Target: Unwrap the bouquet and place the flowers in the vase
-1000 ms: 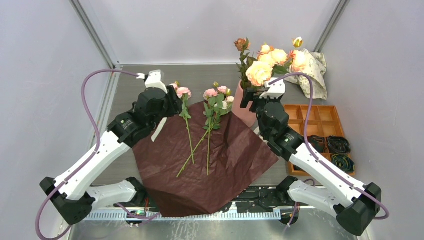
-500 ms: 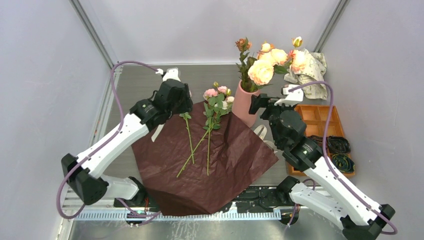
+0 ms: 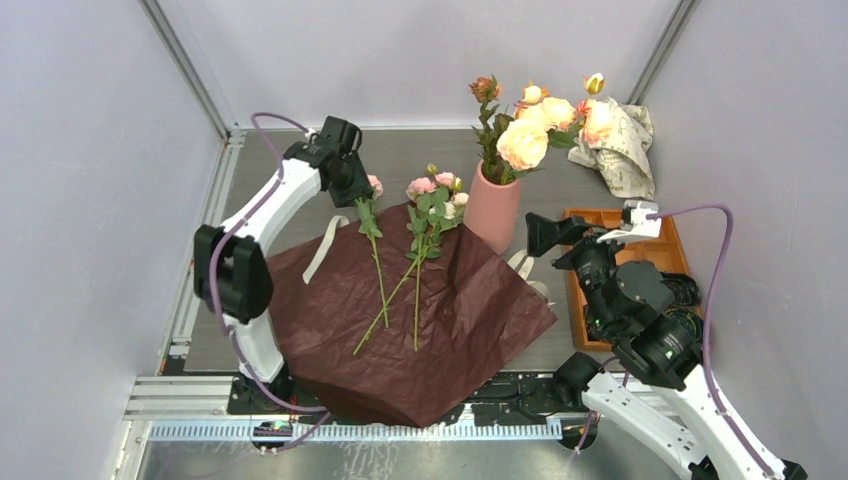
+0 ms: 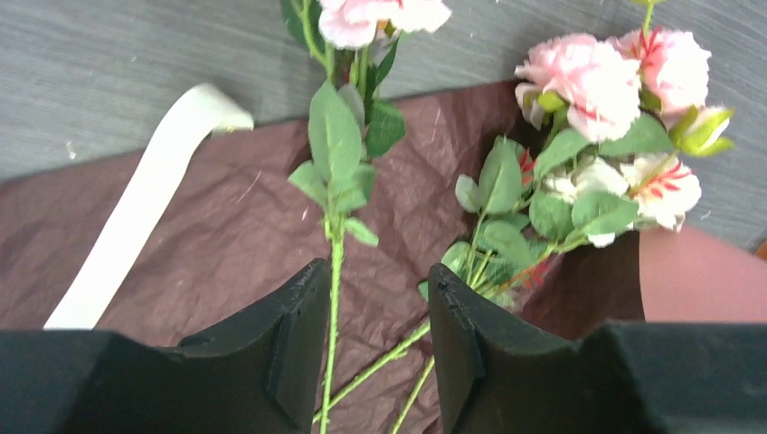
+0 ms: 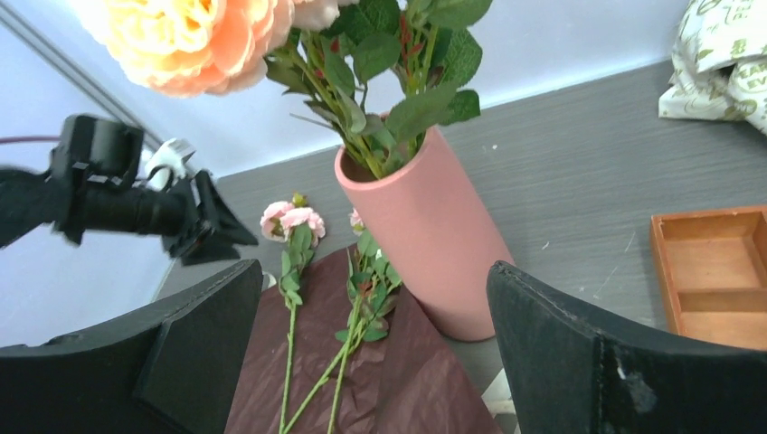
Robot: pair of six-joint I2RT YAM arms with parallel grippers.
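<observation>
The left gripper lowers outward to the leafy stem beneath the pink flower [image 4: 359, 83] next and closes there, as its open fingers are still well above the stem.
The bouquet is unwrapped: its dark red paper [image 3: 440, 320] lies flat on the table. On it lie a single pink flower [image 3: 372, 186] on a long stem [image 4: 333, 271] and a small pink cluster [image 3: 436, 190]. My left gripper [image 3: 355, 188] hovers open well above the single stem [image 3: 379, 270], which appears between the jaws in the wrist view, close to the left finger [image 4: 294, 334]. The salmon-pink vase [image 3: 493, 207] holds several peach flowers [image 3: 523, 143]. My right gripper [image 3: 542, 235] stands wide open and empty to the right of the vase [image 5: 425, 235].
A cream ribbon [image 3: 322, 248] lies on the paper's left part, another piece [image 3: 530, 272] by its right edge. Crumpled cream printed paper [image 3: 625, 140] sits back right. An orange compartment tray [image 3: 640, 235] with dark coils [image 3: 680, 292] stands at the right. Enclosure walls surround the table.
My right gripper has pulled back from the vase toward the right and opened fully. My left arm has swung toward the back, its gripper now over the single flower's upper stem.
</observation>
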